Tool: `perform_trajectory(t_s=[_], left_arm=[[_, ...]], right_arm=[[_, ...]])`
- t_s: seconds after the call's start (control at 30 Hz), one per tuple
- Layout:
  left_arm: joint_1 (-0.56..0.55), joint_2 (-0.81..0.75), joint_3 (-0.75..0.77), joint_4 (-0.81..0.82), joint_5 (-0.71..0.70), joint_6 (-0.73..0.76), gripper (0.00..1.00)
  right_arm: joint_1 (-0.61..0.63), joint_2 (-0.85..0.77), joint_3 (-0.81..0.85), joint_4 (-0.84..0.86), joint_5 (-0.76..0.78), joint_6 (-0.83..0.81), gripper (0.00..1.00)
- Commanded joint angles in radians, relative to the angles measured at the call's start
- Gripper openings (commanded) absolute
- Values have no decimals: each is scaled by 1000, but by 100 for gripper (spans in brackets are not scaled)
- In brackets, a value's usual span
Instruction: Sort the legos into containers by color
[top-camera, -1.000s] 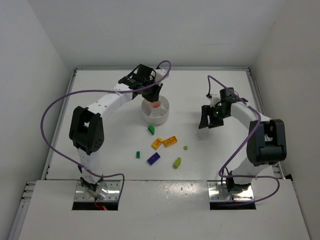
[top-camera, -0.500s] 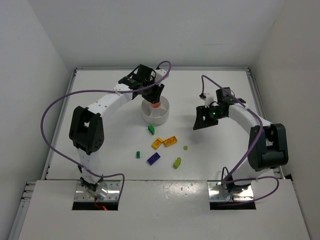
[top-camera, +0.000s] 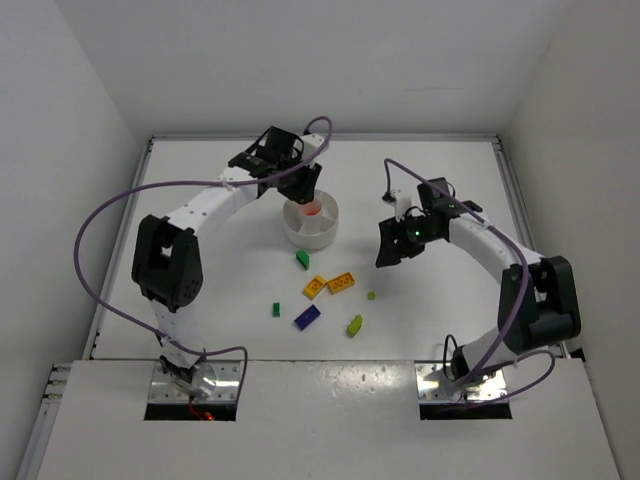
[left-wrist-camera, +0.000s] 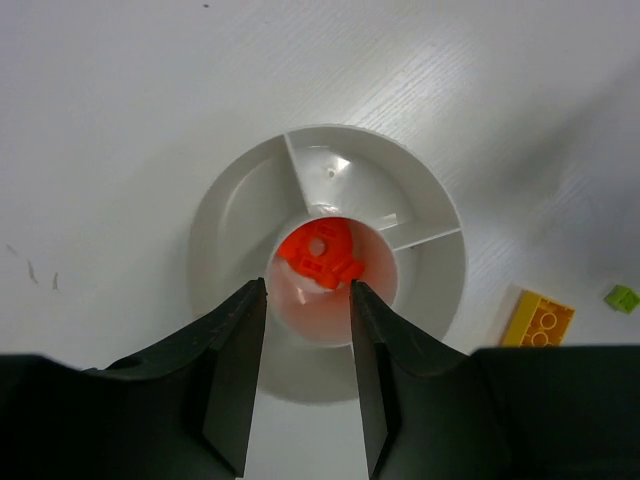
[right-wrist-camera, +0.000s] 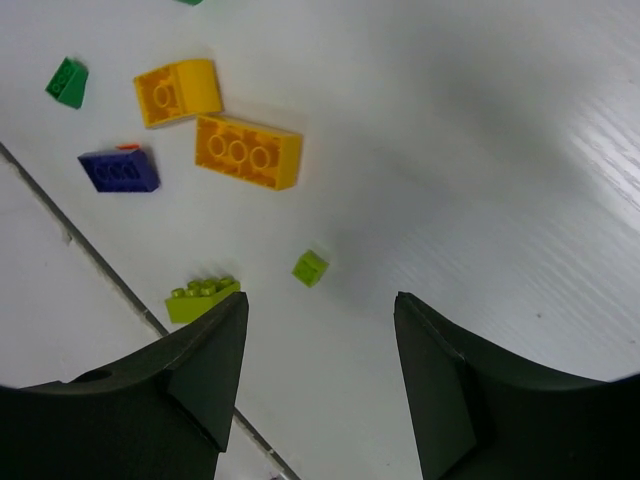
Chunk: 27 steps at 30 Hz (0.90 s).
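Note:
My right gripper is about to move back and down over the purple brick next, and it will turn because the brick's length lies crosswise to its fingers.
The round white dish (top-camera: 322, 232) stands at mid table. A red-orange piece (top-camera: 312, 210) lies in its centre well (left-wrist-camera: 320, 255). My left gripper (top-camera: 305, 190) hovers over the dish (left-wrist-camera: 215, 215), open and empty (left-wrist-camera: 307, 288). Loose bricks lie in front of the dish: a dark green one (top-camera: 302, 259), two yellow-orange ones (top-camera: 315, 286) (top-camera: 341, 282), a tiny lime cube (top-camera: 371, 295), a small green one (top-camera: 276, 309), a purple one (top-camera: 307, 317) and a lime one (top-camera: 354, 325). My right gripper (top-camera: 392, 245) is open and empty (right-wrist-camera: 320, 297), above and right of the lime cube (right-wrist-camera: 310, 267).
In the right wrist view the yellow-orange bricks (right-wrist-camera: 248, 152) (right-wrist-camera: 178, 92), the purple brick (right-wrist-camera: 120, 170), a green brick (right-wrist-camera: 68, 82) and the lime brick (right-wrist-camera: 202, 297) lie to the left. White walls close in the table on three sides.
My right gripper has moved left, closer to the loose bricks. My left gripper has stayed over the dish with a slight shift.

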Motion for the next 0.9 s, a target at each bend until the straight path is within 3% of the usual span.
perform_trajectory(t_s=[0.0,0.13,0.33,0.5,0.73,0.87], left_arm=[[87,-135,-7,48,30,-70,45],[205,-202,-31,48,97,-113,56],[357,-262,-43,-17,208,-131,64],[451,-317,-135,-27,320,-131,65],[546,-365,-204,-36,378,-112,65],[586,-400,-243,-36,418,-112,65]], right_arm=[[64,-43,-2,37,-60,-57,61],[214,-43,39,37,-37,-132,61],[427,42,163,-29,6,-325,62],[540,111,242,-64,-13,-507,62],[661,234,331,-182,-34,-898,62],[705,294,342,-181,-13,-991,63]])
